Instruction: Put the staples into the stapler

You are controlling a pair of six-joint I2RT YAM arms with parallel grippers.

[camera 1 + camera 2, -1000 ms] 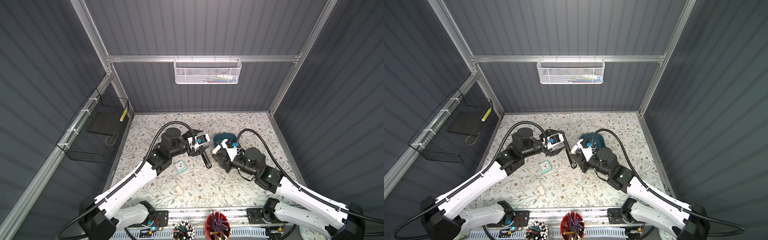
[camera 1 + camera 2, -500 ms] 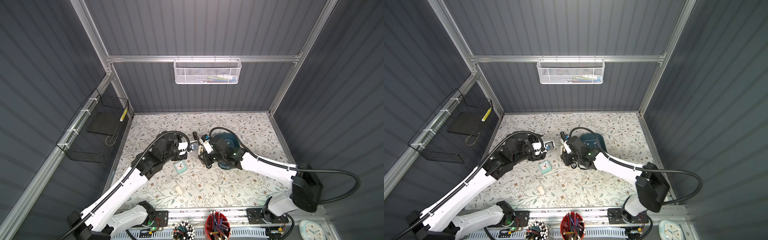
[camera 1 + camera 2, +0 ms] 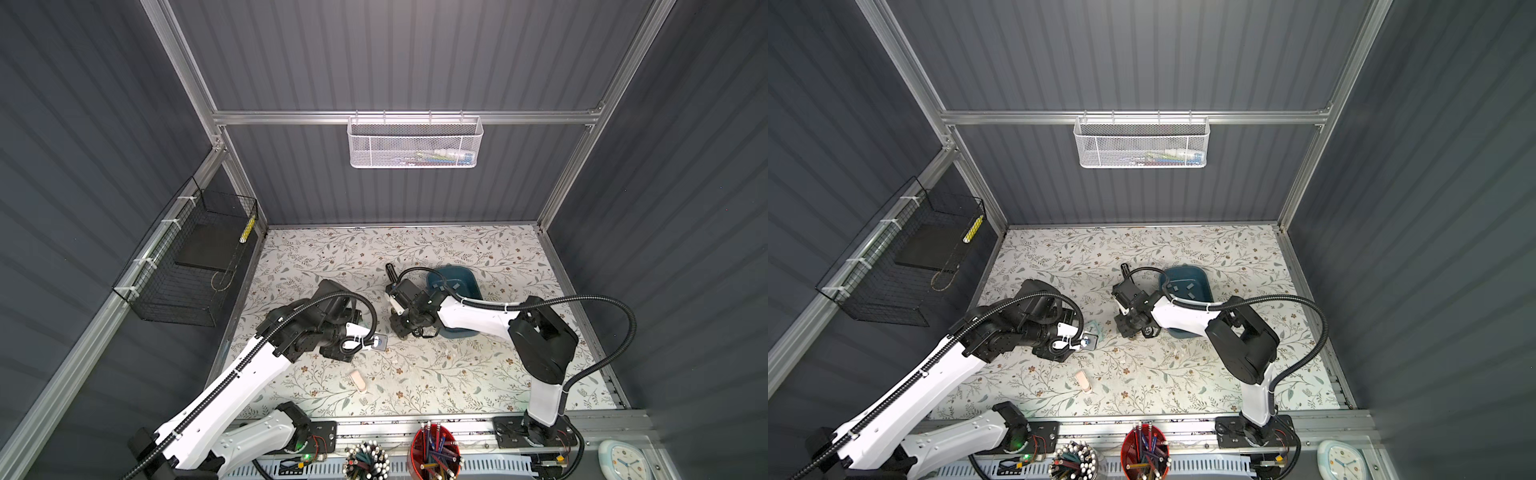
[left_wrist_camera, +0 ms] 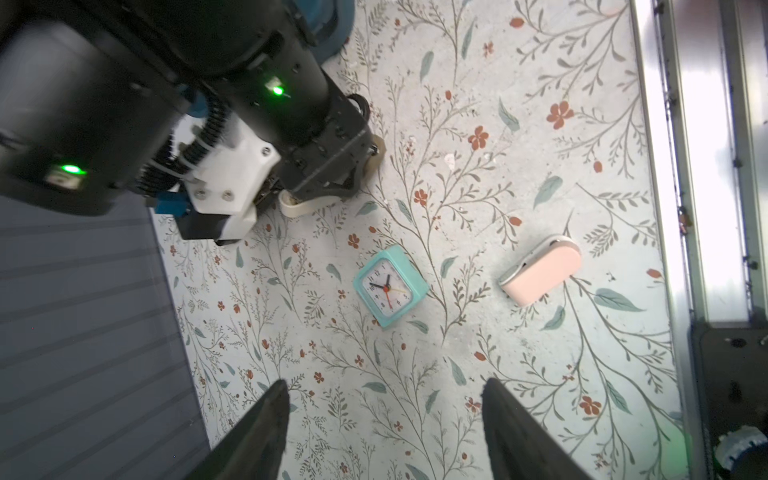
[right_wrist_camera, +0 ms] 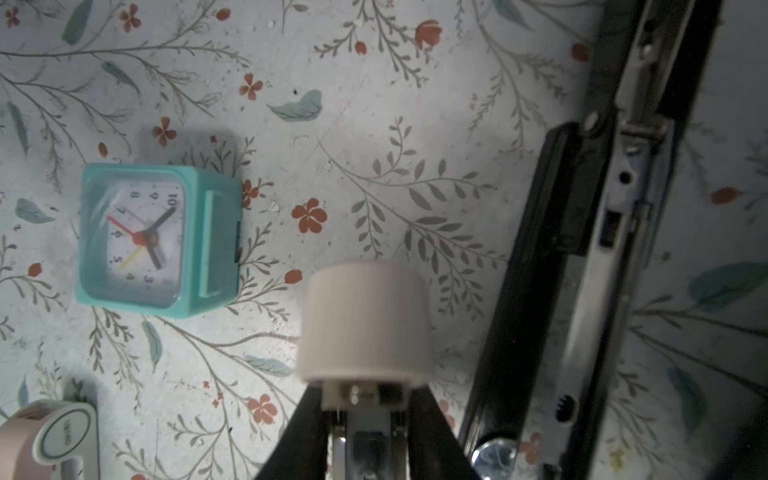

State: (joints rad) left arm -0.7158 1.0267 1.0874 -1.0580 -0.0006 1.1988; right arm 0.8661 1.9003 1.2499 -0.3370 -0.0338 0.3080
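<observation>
The bare mat beside the black stapler is outward from my right gripper and below it, so my right gripper will gently move outward and down next to let go of the small white stapler point(image 5: 365, 320).
Several grey staples point(image 3: 437, 285) point(image 3: 1177, 286) lie in the blue tray point(image 3: 471, 286) point(image 3: 1202, 286). Just left of the tray, my right gripper point(image 3: 405, 329) point(image 3: 1130, 329) point(image 5: 365, 399) is shut on a small white stapler point(image 5: 365, 320) point(image 4: 307, 204), low over the mat. A long black stapler point(image 5: 582, 249) point(image 3: 390, 272) point(image 3: 1124, 269) lies opened flat beside it. My left gripper point(image 4: 386, 382) point(image 3: 338, 353) point(image 3: 1054, 353) hangs open and empty above the mat. Its fingers are hidden in both top views.
A teal clock point(image 4: 390, 286) point(image 5: 158, 237) point(image 3: 1096, 330) sits between the grippers. A pink stapler point(image 4: 540, 274) point(image 3: 358, 380) point(image 3: 1084, 380) point(image 5: 41, 440) lies nearer the front rail point(image 3: 415, 424). Pen cups point(image 3: 434, 455) stand beyond the front edge. A black wire basket point(image 3: 195, 266) hangs on the left wall.
My left gripper has drawn back toward the front left, away from the black stapler. The right gripper moved left and forward, still shut on the white stapler.
</observation>
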